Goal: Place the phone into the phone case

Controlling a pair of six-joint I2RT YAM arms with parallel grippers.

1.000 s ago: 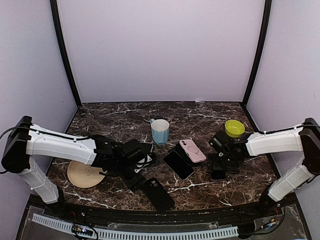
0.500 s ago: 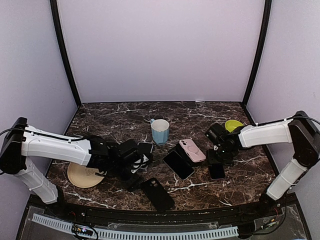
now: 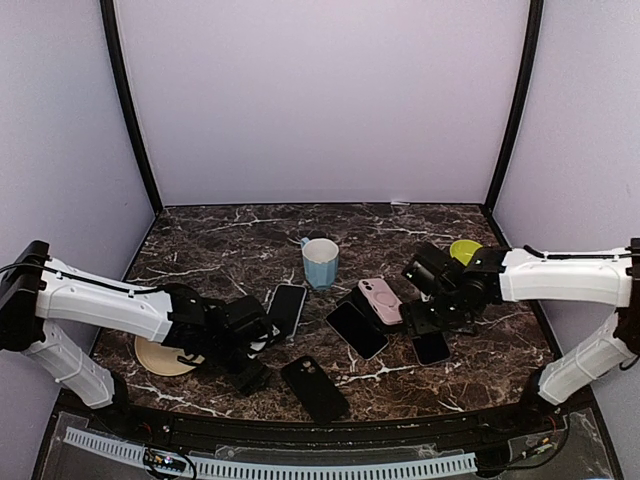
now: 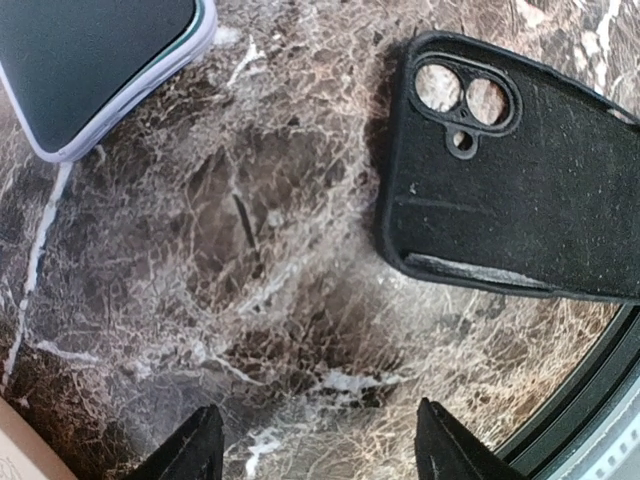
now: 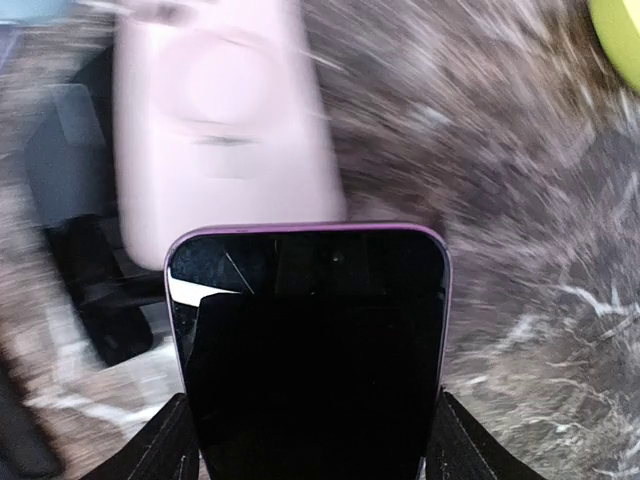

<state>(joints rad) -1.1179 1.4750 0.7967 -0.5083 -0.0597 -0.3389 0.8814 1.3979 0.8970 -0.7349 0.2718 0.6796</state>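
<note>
The purple-edged phone will go to the left in the top view with my right gripper next. It will then be turned, lowered into the black case (image 3: pixel 315 387) and released, because the case is empty.
An empty black phone case (image 3: pixel 315 387) (image 4: pixel 520 190) lies open side up near the front edge. My left gripper (image 3: pixel 250 378) (image 4: pixel 320 455) hovers just left of it, open, with only marble between its fingers. A light-edged phone (image 3: pixel 285 308) (image 4: pixel 100 60) lies flat behind that gripper. In the right wrist view a purple-edged phone (image 5: pixel 310 350) (image 3: pixel 431 347) sits screen up between my right gripper's fingers (image 5: pixel 165 445), which press on both its long edges. The right gripper (image 3: pixel 420 322) (image 5: pixel 310 450) is shut on it, raised over the table right of centre.
A pink case (image 3: pixel 385 300) (image 5: pixel 215 120) lies just beyond the held phone, next to another dark phone (image 3: pixel 357 328). A blue mug (image 3: pixel 320 262) stands behind the middle. A yellow-green bowl (image 3: pixel 468 255) is at the right, a tan plate (image 3: pixel 160 352) at the left.
My left arm pulled back toward the near left, leaving the light-edged phone on the table. The right gripper closed from wide open onto the purple-edged phone and shifted slightly left.
</note>
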